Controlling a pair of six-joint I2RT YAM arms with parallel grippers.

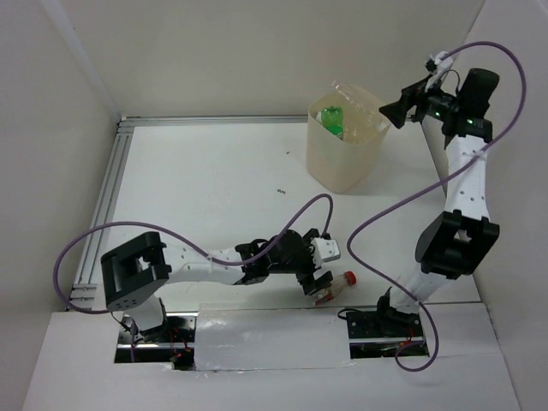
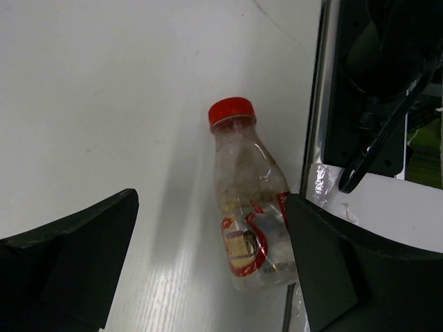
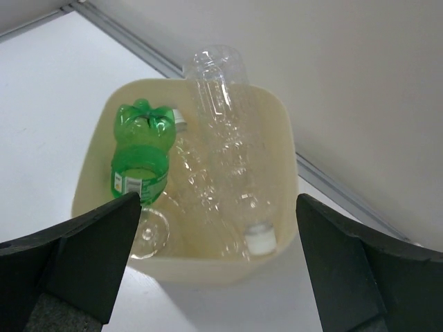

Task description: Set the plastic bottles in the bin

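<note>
My left gripper lowers its open fingers astride the red-capped bottle below next and closes, since its labelled body (image 1: 325, 295) (image 2: 253, 236) already shows between them.
A clear plastic bottle with a red cap (image 2: 248, 200) and a brownish-red label lies on the white table near its front edge (image 1: 340, 286). My left gripper (image 2: 211, 232) hangs open over it, and the bottle's lower body is partly hidden by the right finger (image 2: 332, 270). The cream bin (image 1: 347, 154) stands at the back right. It holds a green bottle (image 3: 142, 149) and clear bottles (image 3: 225, 138), one with its white cap (image 3: 261, 241) pointing down. My right gripper (image 3: 218, 207) is open and empty above the bin (image 3: 208, 273).
An aluminium rail (image 1: 107, 193) runs along the table's left and back edges. The right arm's base and cable (image 2: 374, 138) stand just right of the red-capped bottle. White walls close in the back and sides.
</note>
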